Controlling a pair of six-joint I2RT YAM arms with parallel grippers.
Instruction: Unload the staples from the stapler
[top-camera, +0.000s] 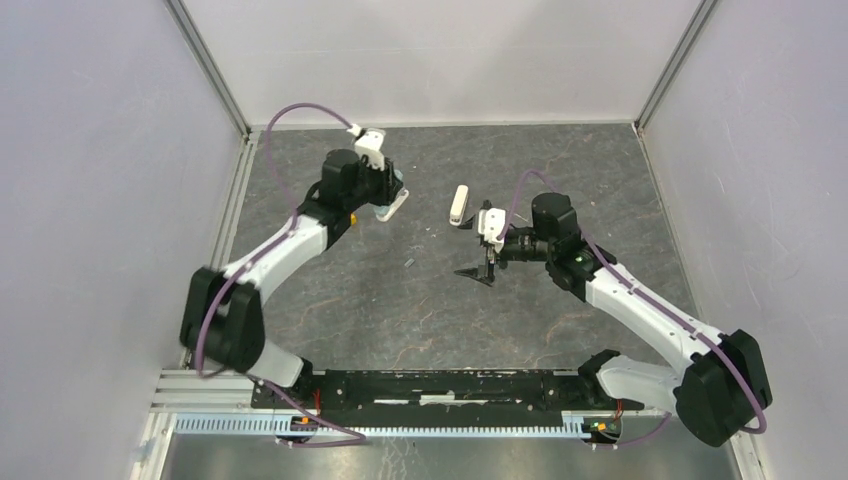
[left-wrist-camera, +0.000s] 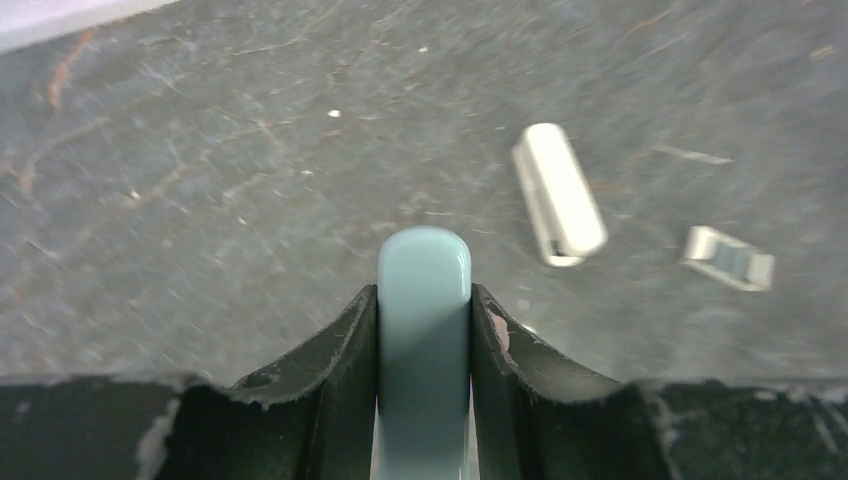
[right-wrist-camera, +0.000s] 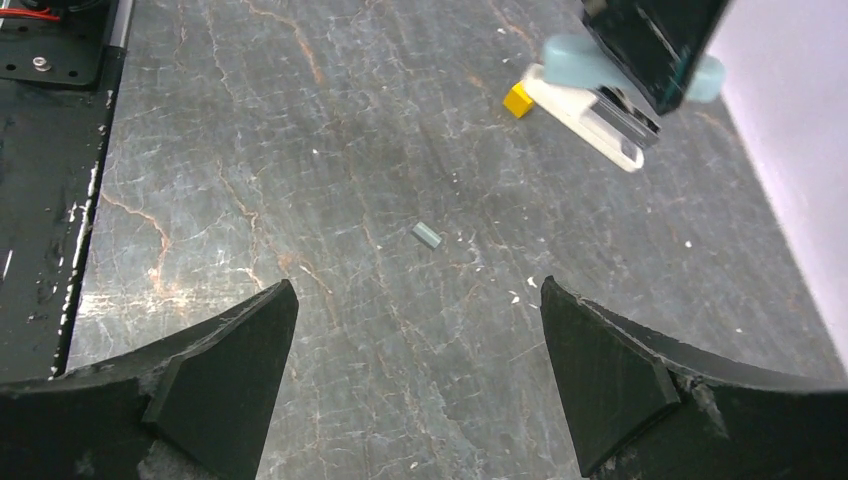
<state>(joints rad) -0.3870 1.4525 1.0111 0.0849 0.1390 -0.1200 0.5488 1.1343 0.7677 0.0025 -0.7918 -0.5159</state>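
Note:
The strip of staples is already loose. My left gripper should next lower the teal oblong stapler (left-wrist-camera: 424, 290) it is holding down to the tabletop below and release it.
A stubby stapler (left-wrist-camera: 730, 258) with white ends and a grey middle lies on the table at the right of the left wrist view; I cannot make it out in the top view. A short grey strip of staples (right-wrist-camera: 426, 236) lies loose on the table, also in the top view (top-camera: 410, 262). My left gripper (top-camera: 385, 195) (left-wrist-camera: 424, 295) is shut on a teal oblong stapler (left-wrist-camera: 424, 290), far left of the stubby one. My right gripper (top-camera: 487, 272) (right-wrist-camera: 420, 300) is open and empty, high over the table just right of the strip.
The teal stapler (right-wrist-camera: 620, 60) is swung open over its white base (right-wrist-camera: 590, 115). A yellow cube (right-wrist-camera: 517, 98) sits beside it. A longer white oblong stapler (top-camera: 459, 205) (left-wrist-camera: 558, 195) lies between the arms. Walls stand close on three sides.

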